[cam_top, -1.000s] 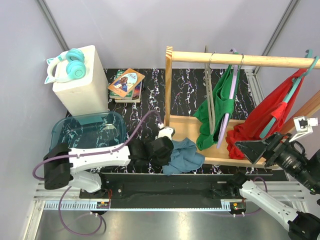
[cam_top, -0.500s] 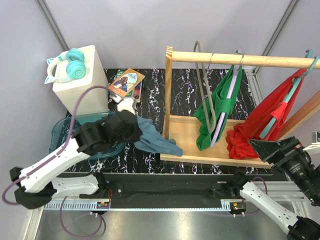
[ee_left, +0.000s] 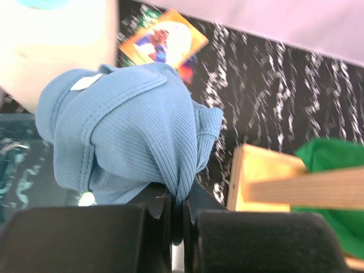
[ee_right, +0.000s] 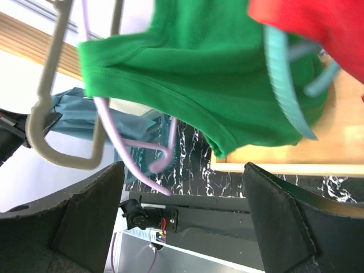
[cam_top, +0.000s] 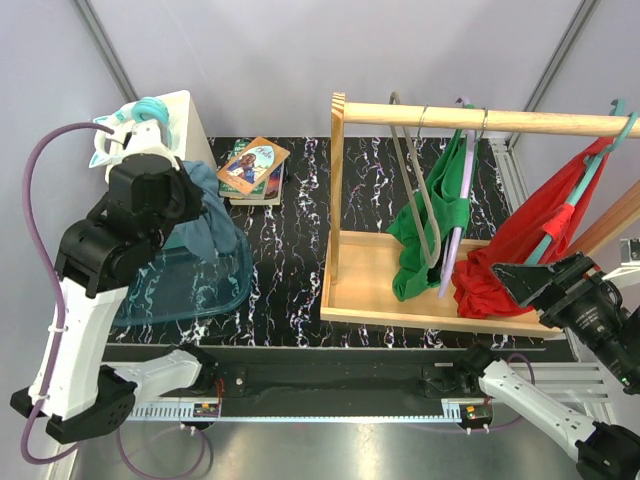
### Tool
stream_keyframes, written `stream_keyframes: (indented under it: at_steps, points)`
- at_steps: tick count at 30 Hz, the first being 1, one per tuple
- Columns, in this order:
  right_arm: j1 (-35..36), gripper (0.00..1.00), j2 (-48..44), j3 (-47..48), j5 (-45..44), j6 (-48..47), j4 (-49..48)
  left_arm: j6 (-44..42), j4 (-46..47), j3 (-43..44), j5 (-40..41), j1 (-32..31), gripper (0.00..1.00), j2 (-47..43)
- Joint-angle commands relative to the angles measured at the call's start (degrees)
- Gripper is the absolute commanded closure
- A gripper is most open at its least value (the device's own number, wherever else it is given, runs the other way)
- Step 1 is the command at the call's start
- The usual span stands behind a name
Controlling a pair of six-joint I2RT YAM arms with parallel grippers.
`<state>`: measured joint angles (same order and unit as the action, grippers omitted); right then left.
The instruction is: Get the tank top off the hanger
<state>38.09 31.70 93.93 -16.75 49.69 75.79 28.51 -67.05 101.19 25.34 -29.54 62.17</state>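
Observation:
My left gripper lowers the tank top into the teal bin [cam_top: 190, 290] [ee_left: 35, 168] next, with its fingers tilting down, and then opens.
The blue tank top [cam_top: 207, 218] hangs bunched from my left gripper [cam_top: 168, 195], which is shut on it and raised above the teal bin [cam_top: 190, 290]. In the left wrist view the ribbed blue cloth [ee_left: 125, 136] is pinched between the closed fingers of the gripper [ee_left: 177, 207]. The grey hanger [cam_top: 410, 170] hangs bare on the wooden rail [cam_top: 500, 120]; it also shows in the right wrist view [ee_right: 48, 114]. My right gripper [cam_top: 512, 282] is open and empty, in front of the rack near the red garment [cam_top: 530, 235]; in its own view [ee_right: 182, 227] nothing lies between the fingers.
A green garment [cam_top: 425, 230] on a purple hanger [cam_top: 450, 235] and the red garment on a teal hanger [cam_top: 565, 215] hang over the wooden rack base [cam_top: 365, 270]. Books [cam_top: 252, 168] lie at the back. A white box [cam_top: 187, 118] with teal headphones [cam_top: 145, 108] stands far left.
My left arm has lifted the blue tank top from the front of the rack, up and left over the teal bin. The grey hanger has swung and is settling. The right gripper barely moved.

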Motion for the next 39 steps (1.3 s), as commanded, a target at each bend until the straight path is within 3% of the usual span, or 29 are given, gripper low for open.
stream_keyframes:
  at_steps: [1,6,7,11,15,16,17,21,23,27,30,39]
  points:
    - [0.15,0.08,3.45,4.06,0.67,-2.32,-2.22,-3.73,0.78,1.92,1.90,3.43,1.00,1.29]
    - [0.06,0.08,4.15,7.06,0.14,-2.06,-1.35,-3.55,2.35,-6.68,0.94,10.19,1.00,-1.43]
    - [0.06,0.08,4.42,7.06,0.40,-2.14,-1.43,-3.55,4.71,-12.01,0.24,11.33,1.00,-3.01]
    - [0.06,0.08,5.74,7.32,1.11,-3.37,-1.52,-2.68,9.30,-24.61,-8.80,19.93,1.00,-6.27]
    - [0.06,0.08,7.05,7.76,1.81,-3.99,-1.35,0.65,8.87,-31.31,-9.79,24.26,0.99,-6.98]
    - [0.06,0.08,6.88,7.85,1.72,-4.08,-1.26,1.36,7.82,-31.57,-9.26,24.79,0.94,-7.24]
    - [0.15,0.09,7.05,7.93,1.55,-4.08,-1.17,2.15,7.46,-31.49,-8.04,25.32,0.75,-7.50]
    - [0.06,0.09,7.75,7.94,-0.73,-4.78,-1.26,6.11,6.31,-28.95,-7.67,25.32,0.37,-8.73]
    - [0.06,0.08,8.20,8.11,-1.18,-5.65,-1.43,8.91,6.66,-29.29,-10.74,25.32,0.27,-10.05]
    - [0.06,0.08,10.74,9.16,-1.00,-7.41,-1.61,12.00,9.82,-31.40,-20.05,25.15,0.27,-11.02]
    - [0.15,0.08,13.20,11.18,0.05,-9.96,-2.48,13.15,12.28,-30.44,-23.93,21.47,0.31,-11.54]
    - [0.15,0.08,22.69,22.25,1.37,-19.71,-4.33,22.54,19.12,-29.28,-17.62,-5.07,0.31,-14.35]
